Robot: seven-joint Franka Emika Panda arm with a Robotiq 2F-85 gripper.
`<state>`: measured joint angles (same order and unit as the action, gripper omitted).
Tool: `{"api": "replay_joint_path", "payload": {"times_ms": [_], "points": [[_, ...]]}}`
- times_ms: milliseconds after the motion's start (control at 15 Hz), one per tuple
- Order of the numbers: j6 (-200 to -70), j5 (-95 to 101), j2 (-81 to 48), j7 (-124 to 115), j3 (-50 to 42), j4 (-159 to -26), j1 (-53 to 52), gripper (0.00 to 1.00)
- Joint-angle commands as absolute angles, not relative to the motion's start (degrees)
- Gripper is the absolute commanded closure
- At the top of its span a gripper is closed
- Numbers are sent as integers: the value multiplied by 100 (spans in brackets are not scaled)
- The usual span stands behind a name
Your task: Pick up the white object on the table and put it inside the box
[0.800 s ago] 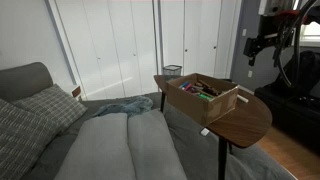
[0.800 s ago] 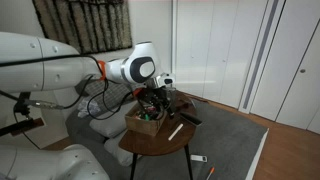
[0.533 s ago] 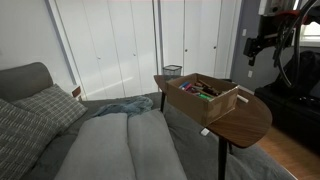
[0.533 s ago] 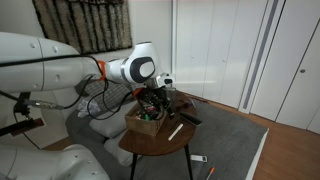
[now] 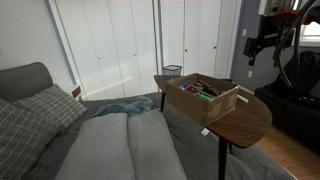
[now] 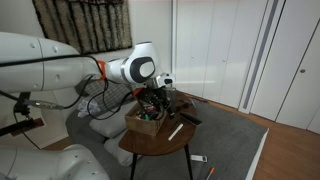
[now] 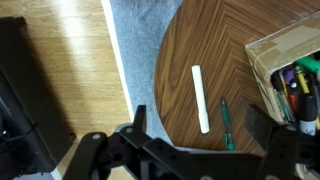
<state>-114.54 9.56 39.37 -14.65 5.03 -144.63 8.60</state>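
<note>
My gripper will go down toward the table next, onto the white stick's end [image 6: 181, 126] [image 7: 204, 121] beside the green pen, because the thin stick lies flat well below my gripper's open fingers.
The white object [image 7: 201, 98] is a capped marker pen lying on the dark wooden table [image 7: 190, 40], a short way from the tan cardboard box [image 7: 285, 50]. It also shows in an exterior view [image 6: 175, 131]. My gripper [image 7: 203, 135] is open and empty, hovering high above the table. In one exterior view the gripper [image 6: 160, 97] [image 5: 256, 47] hangs above the box [image 6: 145, 122] [image 5: 200, 100] and the table [image 5: 245, 120]. The box holds colourful pens.
A green pen [image 7: 224, 125] lies on the table next to the white marker pen. A small dark wire basket [image 5: 172, 71] stands behind the table. A grey couch with pillows [image 5: 60, 120] lies beside it. Small items [image 6: 200, 160] lie on the grey carpet.
</note>
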Motion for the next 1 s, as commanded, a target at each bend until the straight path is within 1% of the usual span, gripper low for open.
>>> {"api": "replay_joint_path", "payload": {"times_ms": [0,267,333,533,800,933], "points": [[-11429,999,3930,-1499,444,-14446,788,0],[-11429,999,3930,-1499,444,-14446,788,0],[-11611,1080,3861,-1395,414,-14530,791,0],[-12277,973,3473,-676,-66,-14649,716,0],[-13357,715,2553,687,-855,-14425,624,0],[-13475,333,2065,1024,-995,-14194,447,0]]}}
